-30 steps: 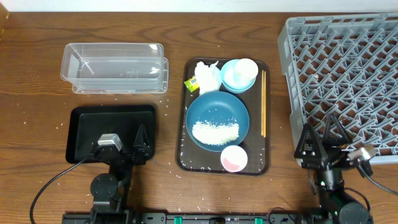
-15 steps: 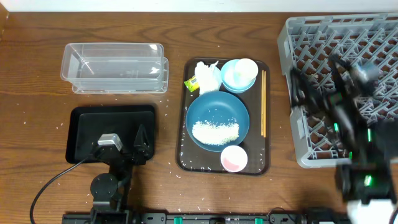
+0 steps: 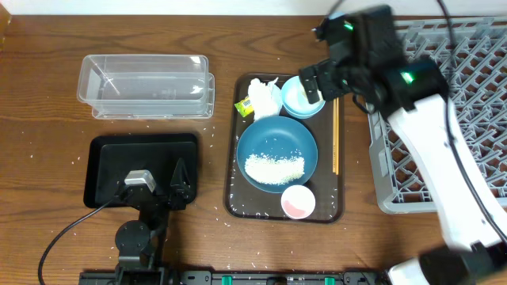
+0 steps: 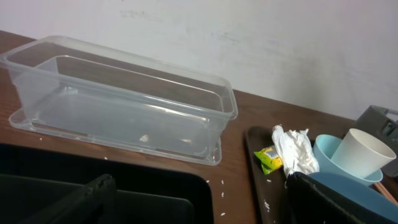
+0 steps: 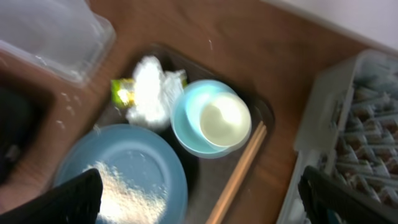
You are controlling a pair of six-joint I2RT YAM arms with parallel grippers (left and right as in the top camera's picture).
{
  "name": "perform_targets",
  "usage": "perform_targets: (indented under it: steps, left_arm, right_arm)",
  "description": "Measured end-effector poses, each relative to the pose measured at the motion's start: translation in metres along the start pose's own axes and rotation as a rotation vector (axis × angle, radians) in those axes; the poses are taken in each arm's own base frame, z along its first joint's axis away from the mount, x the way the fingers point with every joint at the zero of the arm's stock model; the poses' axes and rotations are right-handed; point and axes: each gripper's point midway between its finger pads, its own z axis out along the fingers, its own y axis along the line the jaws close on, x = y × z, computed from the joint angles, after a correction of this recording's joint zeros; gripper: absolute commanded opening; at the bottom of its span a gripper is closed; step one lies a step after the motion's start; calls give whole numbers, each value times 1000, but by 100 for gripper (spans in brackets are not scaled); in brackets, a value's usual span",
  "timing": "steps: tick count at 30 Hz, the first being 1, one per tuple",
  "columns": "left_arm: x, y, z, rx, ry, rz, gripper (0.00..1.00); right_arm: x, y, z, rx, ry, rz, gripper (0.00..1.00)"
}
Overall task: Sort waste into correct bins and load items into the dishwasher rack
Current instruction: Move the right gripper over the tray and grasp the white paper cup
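Observation:
Next, my right gripper moves down and to the left in the overhead view onto the white cup's tissue-side rim [image 5: 202, 119], because the bowl is empty beside that rim.
My right gripper [image 3: 318, 79] [image 5: 205, 208] is open and hovers above the light-blue bowl [image 3: 291, 98] [image 5: 189, 127], which holds the white cup [image 5: 224, 118]. Crumpled tissue [image 3: 264, 95] and the yellow-green wrapper [image 3: 244, 105] lie left of the bowl. The dark-blue dish [image 3: 276, 138] carries the rice heap [image 3: 274, 168]. The pink cup [image 3: 298, 202] stands in front of it, and the chopsticks [image 3: 335, 134] lie to its right. My left gripper [image 3: 158, 188] [image 4: 199, 208] is open and empty over the black tray [image 3: 103, 158].
The dishes sit on a brown serving tray [image 3: 236, 198]. The clear tub [image 3: 146, 85] stands at the back left. The grey rack [image 3: 467, 111] fills the right side, and my right arm crosses its left edge. Loose rice grains are scattered on the table.
My right arm has risen from its rest spot at the front right and swung back and left over the rack to the bowl and cup. The left arm has not moved.

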Motion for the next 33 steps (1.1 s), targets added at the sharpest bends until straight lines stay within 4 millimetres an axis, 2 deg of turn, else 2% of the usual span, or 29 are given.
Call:
perform_targets:
  steps: [7,13,17,23,28,30,33]
  left_arm:
    - [0,0,0,0,0,0,90]
    - [0,0,0,0,0,0,89]
    - [0,0,0,0,0,0,90]
    - [0,0,0,0,0,0,89]
    - [0,0,0,0,0,0,89]
    - [0,0,0,0,0,0,89]
    - [0,0,0,0,0,0,90]
  right_arm:
    - [24,-3,47,20,208,-18,99]
    - [30,14,67,-74,247,-11,99]
    - [23,21,75,-115,219,-7,99]
    - [4,25,98,-142,147,-13,99]
    - [-16,29,103,-157,65,-23,99]
    - [-17,31,105,-161,62,-24,99]
    - [-12,31,116,-158,86,-6,94]
